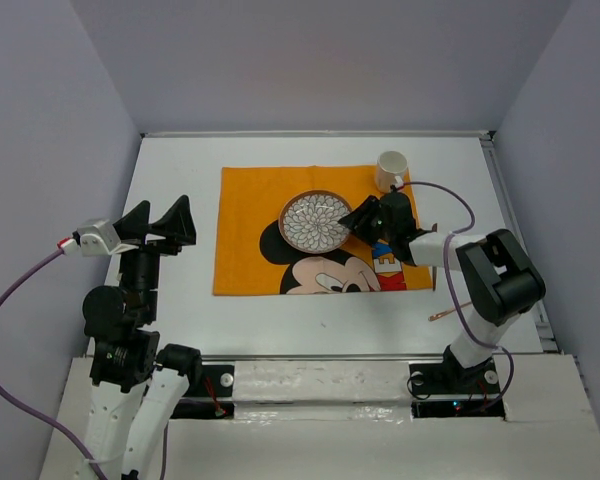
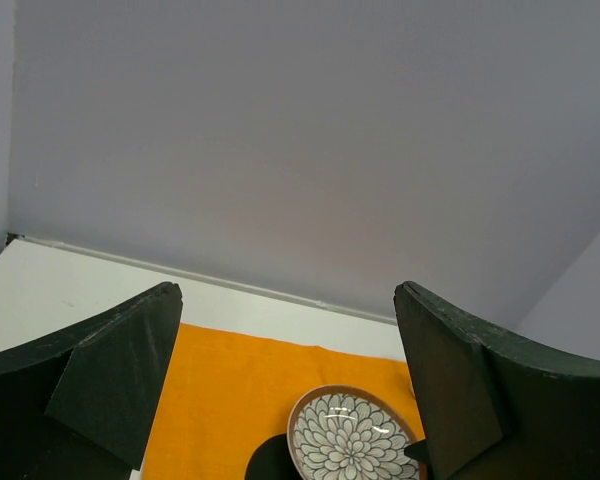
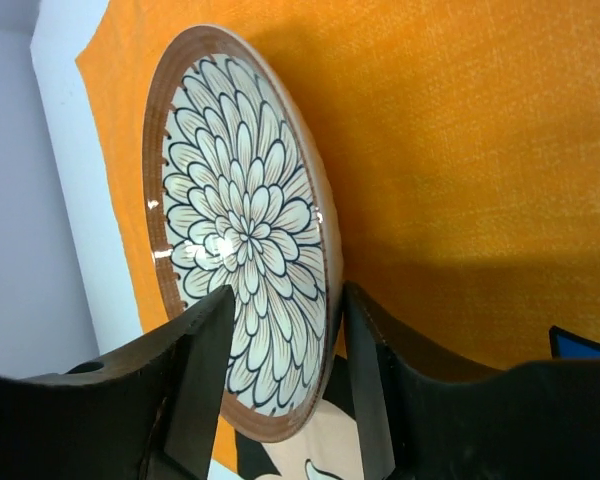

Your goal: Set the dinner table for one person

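Observation:
The plate lies flat, so next my right gripper should lift off the plate, move right in the top view and lower onto the knife beside the mat [image 1: 435, 278].
The white dinner table [image 1: 180, 170] carries an orange Mickey Mouse placemat [image 1: 250, 230]. A brown-rimmed plate with a flower pattern [image 1: 315, 220] lies flat on the mat's upper middle. My right gripper [image 1: 365, 222] is at the plate's right edge. In the right wrist view [image 3: 285, 300] its jaws stand apart on either side of the plate's rim [image 3: 325, 300], with a thin gap showing. My left gripper [image 1: 163, 222] is open and empty, raised over the table's left side. Its wrist view [image 2: 288, 300] shows the plate [image 2: 352, 440] between its fingers, far off.
A white cup [image 1: 390, 168] stands at the mat's far right corner, just behind my right gripper. A thin copper-coloured utensil [image 1: 445, 313] lies on the table near the right arm's base. Grey walls close in the table's far side and both sides.

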You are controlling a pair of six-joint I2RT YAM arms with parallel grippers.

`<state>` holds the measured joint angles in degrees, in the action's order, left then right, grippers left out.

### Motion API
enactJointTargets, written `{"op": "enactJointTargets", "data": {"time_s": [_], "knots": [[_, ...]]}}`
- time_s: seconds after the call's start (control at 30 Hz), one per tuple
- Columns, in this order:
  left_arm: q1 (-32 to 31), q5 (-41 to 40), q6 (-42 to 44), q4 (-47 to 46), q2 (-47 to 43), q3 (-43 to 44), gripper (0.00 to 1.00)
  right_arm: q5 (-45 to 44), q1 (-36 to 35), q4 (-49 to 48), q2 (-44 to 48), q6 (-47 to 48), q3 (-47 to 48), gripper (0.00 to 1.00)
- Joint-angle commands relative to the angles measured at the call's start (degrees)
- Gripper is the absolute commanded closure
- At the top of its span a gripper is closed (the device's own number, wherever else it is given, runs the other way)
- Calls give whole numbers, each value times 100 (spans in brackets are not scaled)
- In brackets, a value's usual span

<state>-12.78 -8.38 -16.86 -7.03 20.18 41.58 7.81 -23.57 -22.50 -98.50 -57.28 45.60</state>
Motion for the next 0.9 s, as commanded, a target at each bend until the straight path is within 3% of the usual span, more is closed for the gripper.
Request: {"op": "enactJointTargets", "data": {"time_s": [0.0,0.2,0.3,0.37,0.43,0.47,0.53,0.63,0.87], "knots": [[-32,91,-19,-229,12,-36,1,-17,28,-238,331,181,300,45],[-32,91,-19,-229,-14,-27,1,-419,28,403,1235,838,186,42],[-32,100,-19,-229,-58,-27,1,-719,238,1071,1936,1444,-103,46],[-41,126,-28,-238,-111,-27,1,-738,799,1659,2298,1622,-375,50],[-58,196,-63,-246,-146,-27,1,-144,1492,1898,2911,1763,-961,58],[-76,240,-71,-247,-190,-19,1,-53,2140,2055,3124,1851,-1157,60],[-111,258,-80,-255,-234,-10,1,-78,2697,2711,3554,2263,-1378,62],[-225,267,-72,-247,-261,-1,1,-454,3165,3250,3689,2652,-1309,62],[-585,153,-1,-211,-313,17,1,-1423,3166,4052,3259,2660,-790,60]]}}
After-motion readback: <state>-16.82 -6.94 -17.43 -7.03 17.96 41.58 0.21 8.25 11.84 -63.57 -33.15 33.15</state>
